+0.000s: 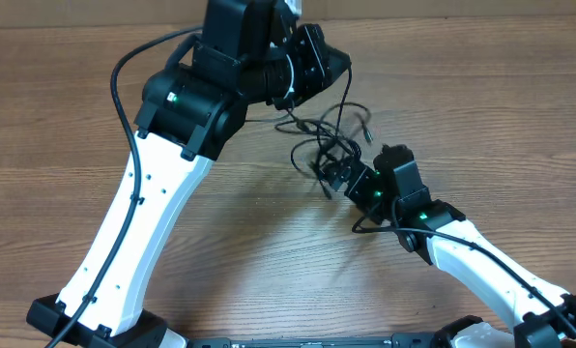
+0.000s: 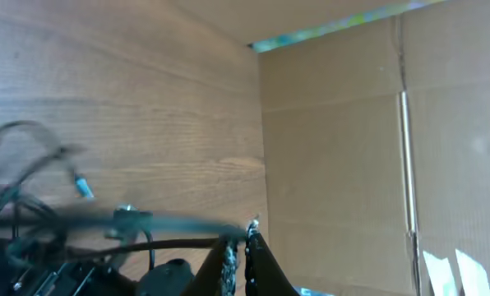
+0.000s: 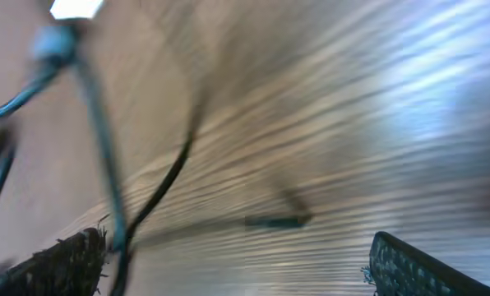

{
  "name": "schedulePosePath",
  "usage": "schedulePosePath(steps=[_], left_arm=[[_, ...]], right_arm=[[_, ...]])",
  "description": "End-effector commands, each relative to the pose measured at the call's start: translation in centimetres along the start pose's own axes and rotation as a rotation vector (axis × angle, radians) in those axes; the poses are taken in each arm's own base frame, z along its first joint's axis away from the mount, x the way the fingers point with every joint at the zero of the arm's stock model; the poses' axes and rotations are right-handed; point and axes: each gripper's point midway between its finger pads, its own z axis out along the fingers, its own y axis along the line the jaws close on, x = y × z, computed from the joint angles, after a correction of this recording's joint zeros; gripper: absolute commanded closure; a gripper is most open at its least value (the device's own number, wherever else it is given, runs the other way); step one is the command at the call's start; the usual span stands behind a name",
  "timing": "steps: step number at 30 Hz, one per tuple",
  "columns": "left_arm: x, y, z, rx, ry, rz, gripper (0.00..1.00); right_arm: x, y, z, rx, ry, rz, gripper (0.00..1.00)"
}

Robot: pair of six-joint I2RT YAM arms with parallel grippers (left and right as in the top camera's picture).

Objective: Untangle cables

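Observation:
My left gripper shifts left in the overhead view next, and the cable (image 1: 319, 122) will slip out from between its closed fingers because it stretches taut.
The thin black cables (image 1: 332, 135) hang as one tangled bundle of loops above the wooden table, between my two grippers. My left gripper (image 1: 290, 97) is at the far centre, just beyond the bundle. In the left wrist view it (image 2: 247, 240) is shut on one cable (image 2: 159, 222), which stretches taut to the left towards the tangle; a small plug end (image 2: 82, 187) hangs there. My right gripper (image 1: 329, 174) is at the near edge of the bundle. In the right wrist view it (image 3: 237, 265) is wide open, with a cable strand (image 3: 105, 168) running past its left finger, blurred.
A cardboard wall (image 2: 368, 148) stands at the far edge of the wooden table (image 1: 66, 116). A thicker black robot cable (image 1: 124, 106) runs along the left arm. The right arm's own cable (image 1: 481, 246) loops close to its wrist.

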Motion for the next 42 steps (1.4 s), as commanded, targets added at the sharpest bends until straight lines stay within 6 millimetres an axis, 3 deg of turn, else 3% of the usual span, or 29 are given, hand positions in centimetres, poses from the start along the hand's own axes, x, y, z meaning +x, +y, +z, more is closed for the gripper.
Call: schedulePosePath(steps=[1, 4, 9, 11, 15, 19, 21, 23, 28, 31, 42], left_arm=[[-0.8, -5.5, -7.0, 0.155, -0.119, 0.208, 0.96], [-2.3, -6.5, -10.8, 0.179, -0.228, 0.313, 0.96], [-4.4, -6.0, -14.0, 0.134, -0.353, 0.359, 0.96], [-4.6, -5.1, -13.8, 0.098, -0.353, 0.367, 0.96], [-5.5, -1.2, -12.3, -0.054, -0.347, 0.293, 0.9], [-5.8, 1.7, -10.4, -0.143, -0.305, 0.241, 0.72], [-5.9, 2.9, -9.2, -0.173, -0.275, 0.219, 0.62], [-5.9, 4.0, -8.2, -0.2, -0.248, 0.199, 0.59], [-5.8, 6.6, -5.6, -0.248, -0.173, 0.153, 0.57], [-5.7, 8.2, -4.4, -0.284, -0.136, 0.125, 0.56], [-3.9, 11.5, -1.9, -0.36, -0.001, 0.107, 0.5]], right_arm=[[-1.9, -3.8, 0.0, 0.167, -0.117, 0.009, 0.0], [-2.5, -5.2, -0.3, 0.216, -0.131, 0.029, 0.0], [-3.0, -5.8, -0.6, 0.229, -0.135, 0.051, 0.0], [-2.9, -4.5, -0.7, 0.181, -0.112, -0.003, 0.0], [-3.2, -0.9, -2.1, 0.071, -0.087, -0.11, 0.0], [-3.1, 3.7, -4.5, -0.097, -0.058, -0.216, 0.0], [-3.1, 4.4, -5.3, -0.121, -0.068, -0.242, 0.0], [-3.1, 3.5, -5.3, -0.082, -0.072, -0.236, 0.0], [-2.4, -3.3, -4.9, 0.225, -0.047, -0.204, 0.0], [-2.0, -5.8, -5.4, 0.34, -0.029, -0.23, 0.0], [-2.4, -8.3, -6.5, 0.472, -0.051, -0.252, 0.0]])
